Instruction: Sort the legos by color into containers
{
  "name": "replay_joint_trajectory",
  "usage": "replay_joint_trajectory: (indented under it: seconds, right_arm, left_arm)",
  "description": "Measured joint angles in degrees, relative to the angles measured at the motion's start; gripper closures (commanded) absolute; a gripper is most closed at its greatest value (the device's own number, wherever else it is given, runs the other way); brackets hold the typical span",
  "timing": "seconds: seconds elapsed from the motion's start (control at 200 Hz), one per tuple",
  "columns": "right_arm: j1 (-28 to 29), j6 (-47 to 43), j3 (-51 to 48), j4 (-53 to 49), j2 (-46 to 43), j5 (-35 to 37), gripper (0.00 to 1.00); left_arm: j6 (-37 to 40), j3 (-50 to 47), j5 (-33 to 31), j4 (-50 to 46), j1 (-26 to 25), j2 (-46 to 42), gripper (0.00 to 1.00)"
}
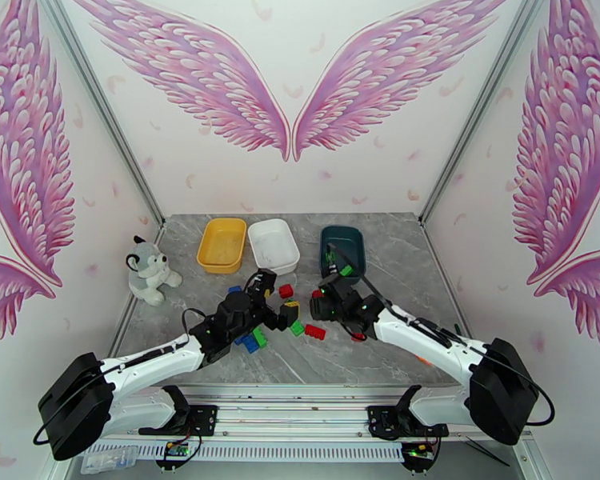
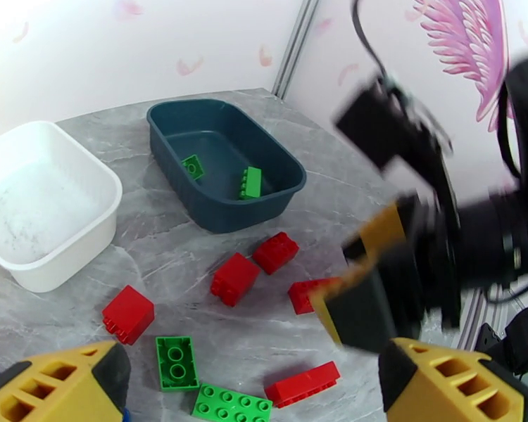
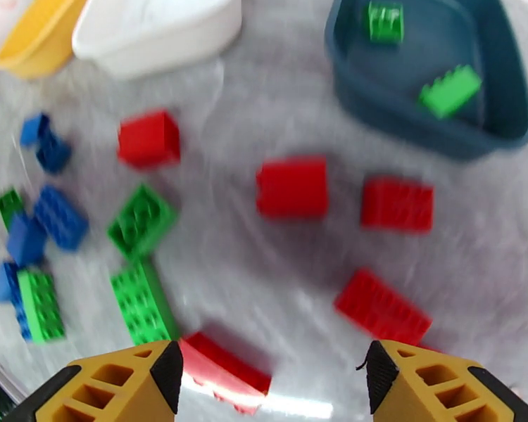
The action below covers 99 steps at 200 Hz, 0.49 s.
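The robot will pull its right gripper back and lower it open around the long red brick by the green one, since that brick is nearer the robot's base.
Loose legos lie on the grey table: red bricks (image 3: pixel 292 188) (image 3: pixel 397 204), green bricks (image 3: pixel 142 221) (image 2: pixel 176 360) and blue bricks (image 3: pixel 60 216). At the back stand the yellow tray (image 1: pixel 222 244), the white tray (image 1: pixel 274 245) and the teal tray (image 1: pixel 342 250). Two green bricks (image 2: pixel 192 166) (image 2: pixel 250 182) lie in the teal tray (image 2: pixel 222 128). My left gripper (image 1: pixel 276 299) hovers open over the pile, nothing between its fingers (image 2: pixel 60 385). My right gripper (image 1: pixel 321 304) hangs open just right of it, above red bricks, its fingers (image 3: pixel 440 388) empty.
A plush husky (image 1: pixel 150 271) sits at the table's left edge. The two grippers are close together over the middle; the right one (image 2: pixel 376 297) looms blurred in the left wrist view. The white tray (image 2: pixel 39 205) looks bare inside.
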Motion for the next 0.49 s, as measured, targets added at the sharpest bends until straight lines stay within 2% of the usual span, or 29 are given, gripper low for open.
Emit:
replay_joint_trajectory:
  seconds: [0.275,0.495]
  right_arm:
    - [8.3,6.2,-7.4,0.9,-0.8,2.2,0.22]
    - [10.2,8.9,-8.0,4.0,8.1,4.4,0.22]
  left_arm:
    - [-3.8,-4.1,1.2,1.3,5.9,-2.3,0.01]
    - [-4.5,-4.5,3.3,2.6,6.7,-3.6,0.01]
